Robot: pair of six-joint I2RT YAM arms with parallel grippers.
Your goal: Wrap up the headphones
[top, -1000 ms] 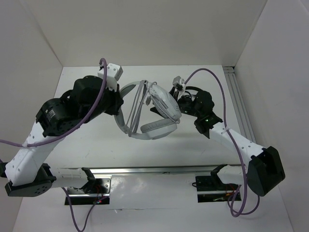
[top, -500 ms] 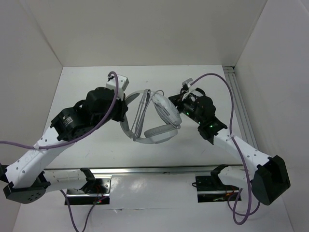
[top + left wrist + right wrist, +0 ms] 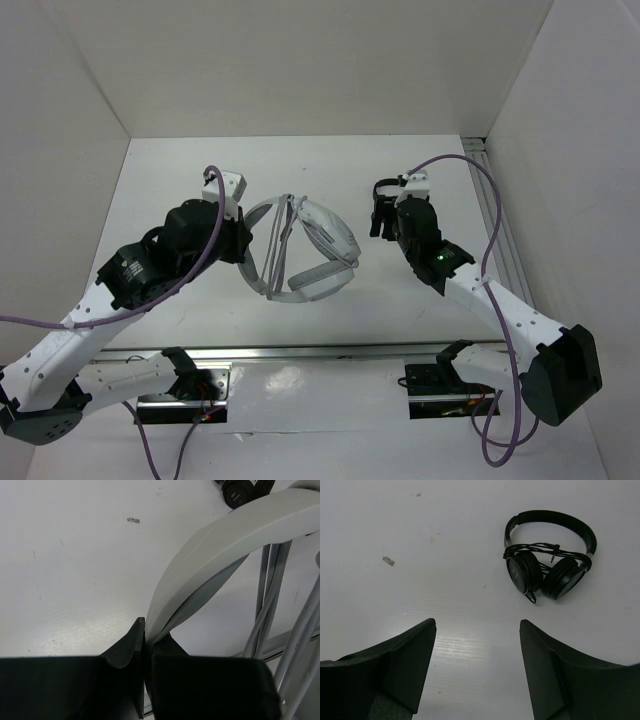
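The left gripper moves down toward the right in the top view next and releases, as the clear tabletop by the black headphones lies below it there.
The white and light-grey headphones [image 3: 322, 232] hang above the table at the centre, with the thin grey cable [image 3: 280, 240] running in strands across the headband. My left gripper [image 3: 244, 244] is shut on the wide headband [image 3: 225, 535], its fingertips [image 3: 131, 642] pinching the band's edge. The cable strands also show in the left wrist view [image 3: 269, 595]. My right gripper [image 3: 383, 212] is open and empty to the right of the headphones, apart from them. Its fingers [image 3: 415, 652] frame bare table in the right wrist view.
Smaller black headphones [image 3: 547, 555] with a bundled cable lie on the white table [image 3: 200, 160] ahead of the right gripper; they also show in the left wrist view [image 3: 245, 489]. White walls enclose the table, and a metal rail [image 3: 500, 230] runs along its right edge.
My right gripper has let go of the earcup, opened and drawn back to the right. My left arm has shifted the headphones a little to the left, still holding the headband.
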